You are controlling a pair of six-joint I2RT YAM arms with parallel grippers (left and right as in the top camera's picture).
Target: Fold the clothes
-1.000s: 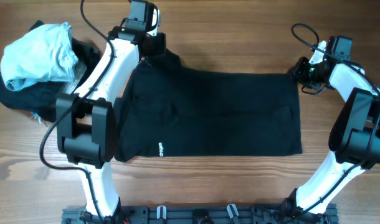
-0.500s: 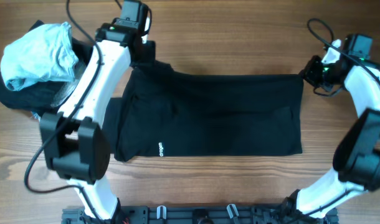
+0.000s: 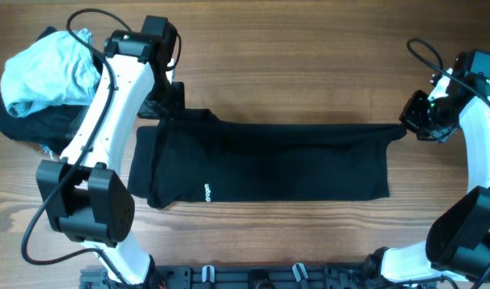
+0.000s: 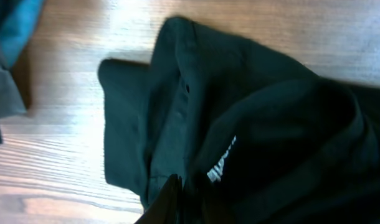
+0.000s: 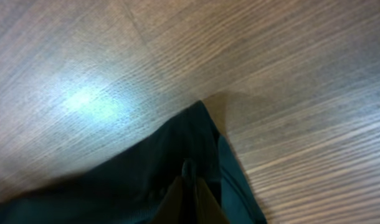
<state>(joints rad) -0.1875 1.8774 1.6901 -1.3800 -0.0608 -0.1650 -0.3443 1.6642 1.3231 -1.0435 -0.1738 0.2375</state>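
I will next bring the still-lifted corner in my right gripper down and a little back onto the garment's flat end (image 3: 377, 164) (image 5: 235, 171) below and let go of it.
A black garment (image 3: 269, 164) with a small white logo lies spread across the table's middle, its far edge lifted and pulled toward the front. My left gripper (image 3: 166, 108) is shut on the garment's far left corner (image 4: 196, 124). My right gripper (image 3: 411, 122) is shut on the far right corner (image 5: 190, 165). The fingertips of both are buried in dark cloth in the wrist views. The near edge of the garment rests flat on the wood.
A pile of clothes sits at the far left: a light blue garment (image 3: 48, 68) on top of dark ones (image 3: 24, 124). A rack with clips (image 3: 253, 277) runs along the table's front edge. Cables trail from both arms.
Both grippers have moved toward the front, dragging the garment's far edge with them. The far half has come over the near half, so the garment looks narrower.
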